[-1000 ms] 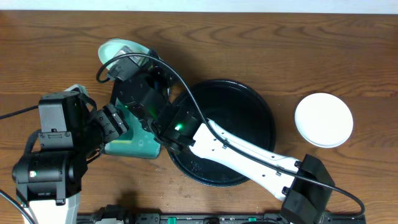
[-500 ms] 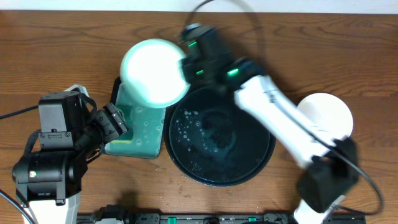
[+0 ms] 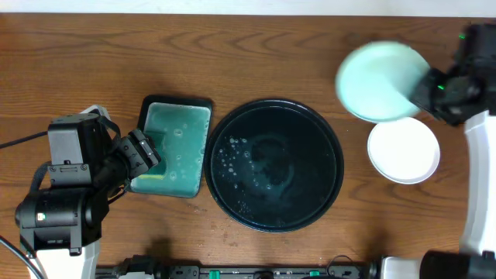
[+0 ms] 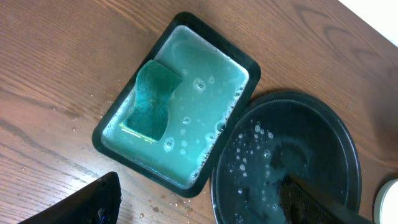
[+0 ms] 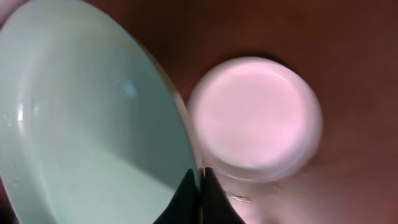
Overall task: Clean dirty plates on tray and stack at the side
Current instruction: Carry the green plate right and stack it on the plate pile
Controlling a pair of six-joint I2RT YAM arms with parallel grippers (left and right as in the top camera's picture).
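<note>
My right gripper is holding the plate beyond the stacked white plates. It should move the plate back and down next to lay it on top of them.
My right gripper [image 3: 425,91] is shut on the rim of a white plate [image 3: 380,81] with a pale teal tint and holds it in the air at the far right, above and just left of the stacked white plates [image 3: 404,149] on the table. In the right wrist view the held plate [image 5: 87,118] fills the left, the fingers [image 5: 199,186] pinch its edge, and the stack [image 5: 255,115] lies below. The large round black tray [image 3: 329,186] holds only teal water drops. My left gripper [image 3: 138,155] is open and empty beside the dish; its fingers frame the left wrist view [image 4: 199,208].
A rectangular black-rimmed dish [image 3: 177,103] of teal liquid with a green sponge [image 4: 151,99] in it stands left of the tray [image 4: 336,137]. Water drops lie on the wood near the dish. The left arm's base sits at the front left.
My right arm has swung the plate from over the dish, across the tray, to the far right above the stack. The left arm has not moved.
</note>
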